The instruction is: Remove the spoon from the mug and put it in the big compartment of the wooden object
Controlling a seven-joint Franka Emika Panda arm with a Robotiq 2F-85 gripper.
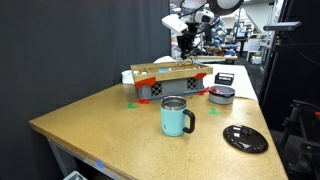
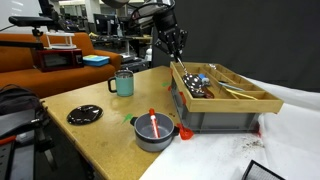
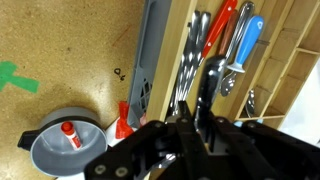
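Observation:
I will keep my gripper above the long compartment (image 2: pixel 198 82) (image 3: pixel 216 50) of the wooden box next and open its fingers there to let go of the spoon's handle, because the spoon's bowl already points over the utensils.
My gripper (image 1: pixel 185 46) hangs over the wooden box (image 1: pixel 170 76), seen in both exterior views (image 2: pixel 172 52). In the wrist view its jaws (image 3: pixel 204 108) are shut on the handle of the thin grey spoon (image 3: pixel 212 72). The spoon's bowl points out over a long compartment of the wooden box (image 3: pixel 158 60) that holds several utensils. The teal-blue mug (image 1: pixel 176 117) stands upright on the table in front of the box, apart from the gripper, and also shows in an exterior view (image 2: pixel 124 83). No spoon shows in the mug.
A grey bowl (image 1: pixel 222 95) with a red-and-white item in it sits beside the box (image 2: pixel 155 131) (image 3: pixel 65 142). A flat black round disc (image 1: pixel 245 138) lies near the table edge (image 2: pixel 84 114). Green tape marks (image 3: pixel 15 77) are on the tabletop.

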